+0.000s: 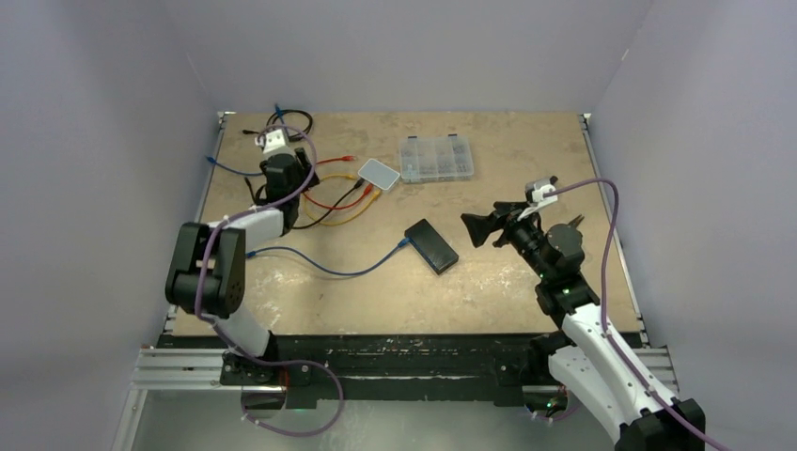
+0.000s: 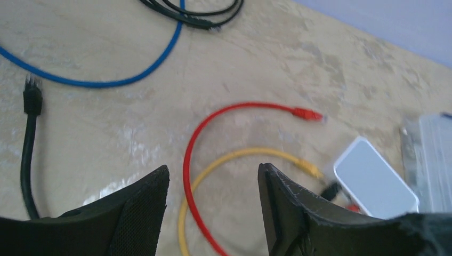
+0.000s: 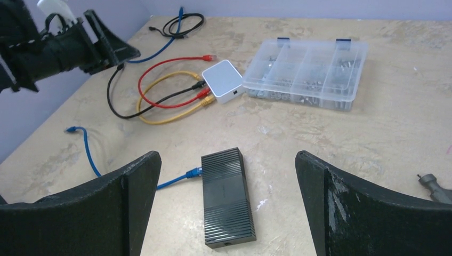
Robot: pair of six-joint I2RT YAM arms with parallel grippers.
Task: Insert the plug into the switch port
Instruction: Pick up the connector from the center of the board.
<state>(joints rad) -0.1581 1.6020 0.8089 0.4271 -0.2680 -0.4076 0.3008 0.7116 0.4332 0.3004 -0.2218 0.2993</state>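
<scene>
My left gripper moves outward, left in the top view, and down onto the black coil's outlying end [image 1: 257, 132] [image 2: 151, 5] behind its plug next, since that end lies free.
A black switch [image 1: 431, 245] lies mid-table with a blue plug [image 1: 402, 242] in its left end; both also show in the right wrist view, the switch [image 3: 226, 197] and the plug [image 3: 193, 172]. A small white switch [image 1: 380, 173] holds yellow, red and black plugs. A red cable's free plug [image 2: 307, 113] lies on the table beside it. My left gripper [image 2: 213, 176] is open and empty above the red and yellow cable loops. My right gripper [image 3: 228, 160] is open and empty, hovering right of the black switch.
A clear parts organiser [image 1: 435, 158] stands right of the white switch. A black cable coil [image 1: 287, 120] and a loose blue cable [image 1: 226, 167] lie at the back left. A black free plug [image 2: 32, 88] lies left. A metal tool [image 3: 434, 186] lies at the right.
</scene>
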